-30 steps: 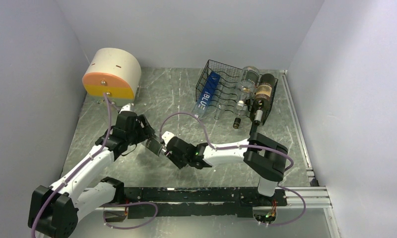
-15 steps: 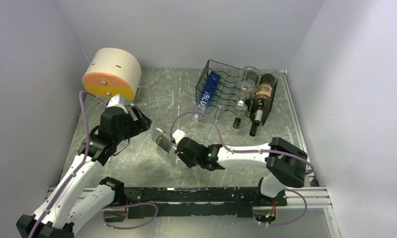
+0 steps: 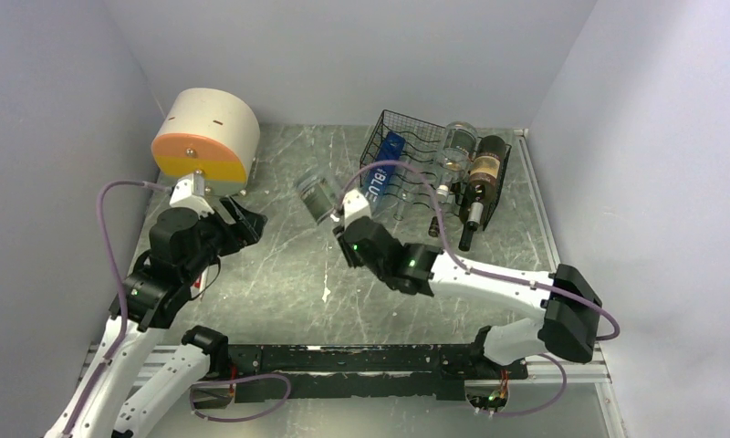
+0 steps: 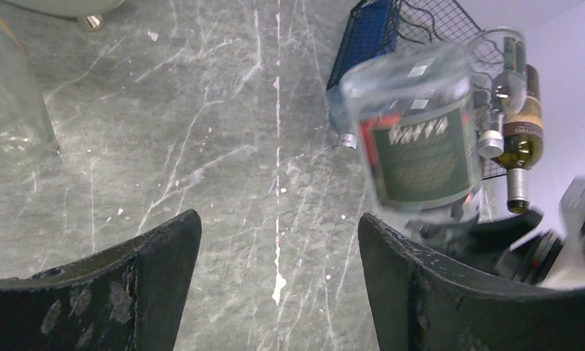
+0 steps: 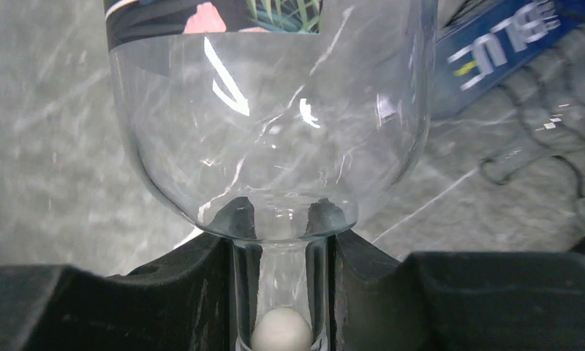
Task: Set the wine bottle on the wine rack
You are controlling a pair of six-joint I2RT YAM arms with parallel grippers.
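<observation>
My right gripper is to swing outward next over the rack's gap (image 3: 420, 157) beside the blue bottle, turn the bottle along it, go down and let go, since that outward gap is free.
A clear wine bottle (image 3: 315, 193) with a green label hangs tilted above the table, left of the black wire wine rack (image 3: 407, 146). My right gripper (image 3: 342, 217) is shut on the bottle's neck (image 5: 282, 292), and the rounded shoulder (image 5: 275, 146) fills the right wrist view. My left gripper (image 3: 244, 225) stands open and empty to the left, apart from the bottle. In the left wrist view, the bottle (image 4: 420, 139) floats beyond the dark fingers (image 4: 436, 292), in front of the rack (image 4: 436, 22).
The rack holds a blue bottle (image 3: 380, 175), a clear bottle (image 3: 457, 144) and a dark bottle (image 3: 485, 169). A dark bottle neck (image 3: 467, 235) reaches onto the table in front of it. A cream and orange drum (image 3: 206, 137) stands at the back left.
The left gripper let go of the bottle, opened and drew back to the left. The right arm lifted the bottle by its neck and carried it up and back toward the rack.
</observation>
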